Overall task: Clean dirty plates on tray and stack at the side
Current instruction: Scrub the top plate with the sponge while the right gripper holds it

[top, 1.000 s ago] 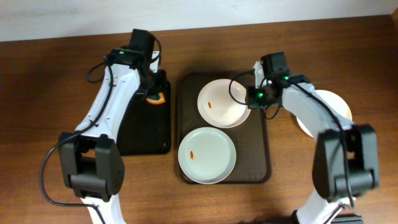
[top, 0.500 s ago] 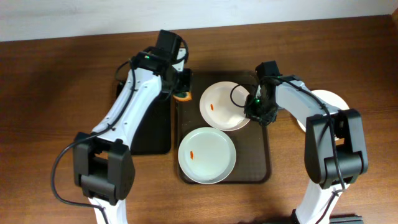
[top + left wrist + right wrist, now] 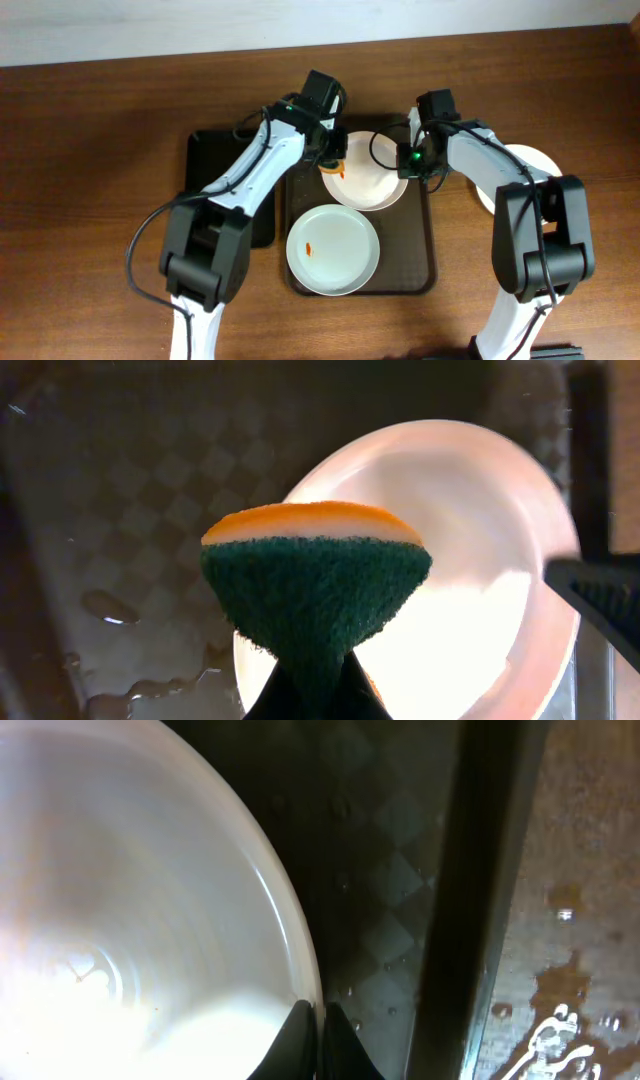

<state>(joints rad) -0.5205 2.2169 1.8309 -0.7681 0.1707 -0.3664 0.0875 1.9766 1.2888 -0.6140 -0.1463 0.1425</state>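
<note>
My right gripper is holding the far plate by its rim, so my left gripper should go down and wipe there with the sponge, then take the sponge over onto the smaller black tray.
The dark brown tray holds two white plates. The far plate has a small orange-red smear at its left. The near plate has a smear at its left too. A third plate lies on the table to the right of the tray. My left gripper is shut on an orange and green sponge held over the far plate's left rim. My right gripper is shut on the far plate's right rim.
A smaller black tray lies left of the brown tray. Water drops show on the brown tray and on the wooden table to the right.
My left gripper has carried the sponge from the black tray rightward to the far plate's left rim. My right gripper has stayed at the far plate's right rim.
</note>
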